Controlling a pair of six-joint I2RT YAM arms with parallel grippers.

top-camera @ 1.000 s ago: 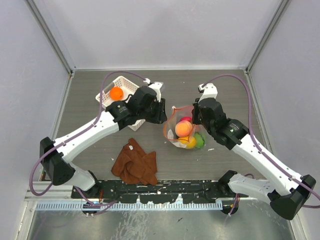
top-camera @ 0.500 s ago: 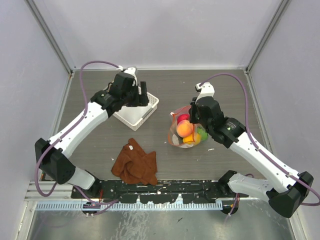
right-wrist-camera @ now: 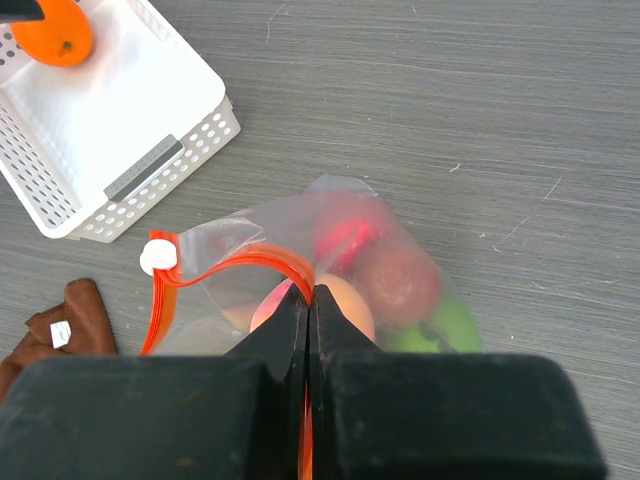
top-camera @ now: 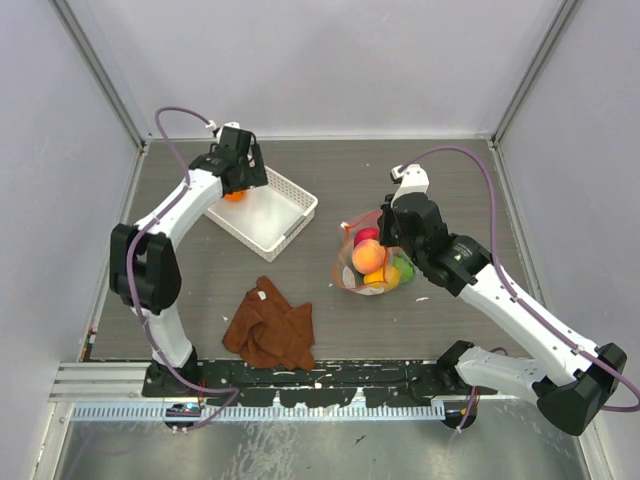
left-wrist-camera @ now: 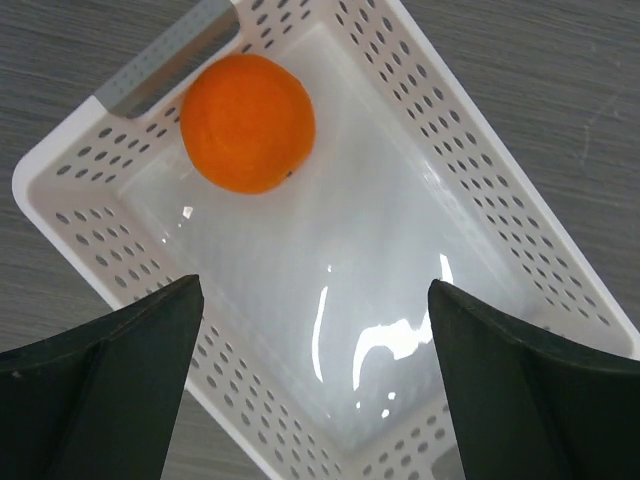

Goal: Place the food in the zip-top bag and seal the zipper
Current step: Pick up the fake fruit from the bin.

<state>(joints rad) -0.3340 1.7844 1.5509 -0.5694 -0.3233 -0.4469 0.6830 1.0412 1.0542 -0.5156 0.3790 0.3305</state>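
The orange toy fruit (top-camera: 235,196) (left-wrist-camera: 248,123) is beyond my open fingers, next to the basket's grey handle, so my left gripper will move down toward that end of the basket next, with its fingers on either side of the fruit.
One piece of food, an orange toy fruit (left-wrist-camera: 248,122), lies in the far corner of the white basket (left-wrist-camera: 490,170). My left gripper (left-wrist-camera: 315,290) hangs open just above the basket with nothing between its fingers; from above it (top-camera: 238,172) half hides the orange fruit (top-camera: 234,196). The clear zip-top bag (top-camera: 372,262) rests on the table with peach, red, green and yellow fruits inside. My right gripper (right-wrist-camera: 310,295) is shut on the orange-red zipper (right-wrist-camera: 230,265) at the bag's mouth, which gapes open. The zipper's white slider (right-wrist-camera: 158,256) sits at its left end.
A brown cloth (top-camera: 270,325) lies crumpled near the front edge, left of the bag. The basket (top-camera: 270,215) stands at an angle at the back left. Grey walls close in the table on three sides.
My left arm has swung away from the bag to the basket's far left end, and its jaws have opened wide. The right gripper keeps its hold; the bag shifted slightly.
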